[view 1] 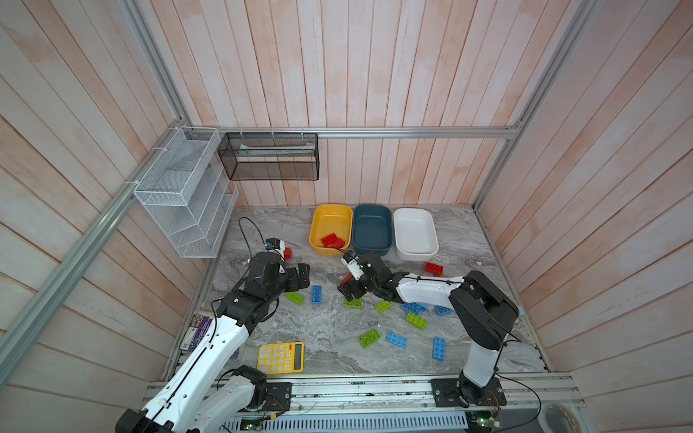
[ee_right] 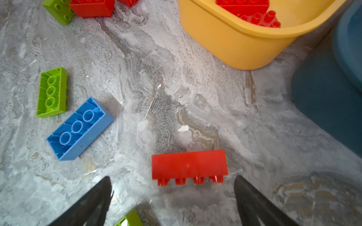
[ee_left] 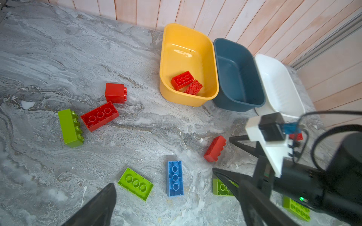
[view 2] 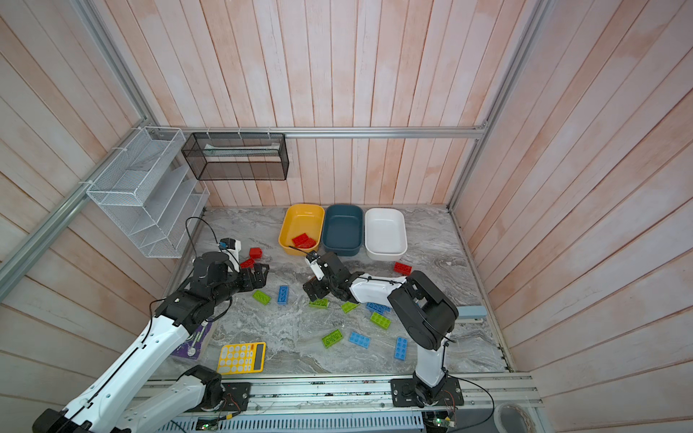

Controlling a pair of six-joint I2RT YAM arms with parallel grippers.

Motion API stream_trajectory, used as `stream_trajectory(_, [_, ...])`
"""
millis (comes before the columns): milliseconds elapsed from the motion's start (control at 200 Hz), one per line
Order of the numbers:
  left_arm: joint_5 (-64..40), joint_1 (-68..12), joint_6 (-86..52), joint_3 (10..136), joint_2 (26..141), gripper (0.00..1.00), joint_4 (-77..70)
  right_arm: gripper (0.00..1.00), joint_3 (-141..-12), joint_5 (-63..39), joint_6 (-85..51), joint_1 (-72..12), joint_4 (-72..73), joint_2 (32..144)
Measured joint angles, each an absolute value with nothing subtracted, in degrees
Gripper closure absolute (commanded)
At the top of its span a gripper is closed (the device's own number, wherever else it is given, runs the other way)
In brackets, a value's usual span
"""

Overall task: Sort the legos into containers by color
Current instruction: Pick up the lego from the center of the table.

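Note:
Next I will lower my right gripper's open fingers past both short ends of the red lego and close, as it lies just below, its length fitting between them.
Three containers stand in a row at the back: a yellow tub holding two red legos, a teal tub and a white tub, both bare inside. Red, green and blue legos lie scattered on the marble table. My right gripper is open, low over the table, its fingers flanking a red lego lying on its side, studs toward me. My left gripper is open and holds nothing, above a blue lego and a green lego.
Two red legos and a green one lie left of the yellow tub. A yellow calculator sits near the front edge. A white wire rack and a black mesh basket hang on the walls.

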State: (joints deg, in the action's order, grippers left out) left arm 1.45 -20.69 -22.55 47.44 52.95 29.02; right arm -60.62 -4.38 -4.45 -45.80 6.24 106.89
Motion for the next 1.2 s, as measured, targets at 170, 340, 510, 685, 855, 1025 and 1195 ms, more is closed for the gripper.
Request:
stream_trajectory(170, [1.6,-20.7,-22.2,47.4,51.2,0.02,29.6,0.06,-63.6,-4.4,-3.0,-45.5,3.4,110.3])
stream_trajectory(340, [2.2,-20.5,-22.0,46.0,52.2,0.02,29.7,0.14,-65.8,-4.4,-2.5,-44.9,1.4,112.7])
stream_trajectory(510, [2.1,-20.1,-21.6,45.9,53.4,0.02,29.7,0.32,-68.3,-4.6,-1.8,-44.2,0.1,114.6])
stream_trajectory(685, [1.9,-19.3,-21.3,45.8,53.4,0.02,29.6,0.37,-68.7,-4.4,-2.2,-44.0,-0.1,114.7])
stream_trajectory(855, [1.7,-18.4,-21.0,45.8,52.9,0.02,29.6,0.4,-69.1,-4.4,-3.4,-44.0,-0.8,114.6])
stream_trajectory(1025, [0.4,-16.9,-21.0,45.8,52.3,0.02,29.6,0.43,-72.8,-4.7,-4.7,-44.0,-4.8,113.3])
stream_trajectory(1195, [0.3,-16.5,-21.0,45.8,51.3,0.02,29.6,0.43,-85.1,-5.5,-5.7,-43.9,-8.8,113.2])
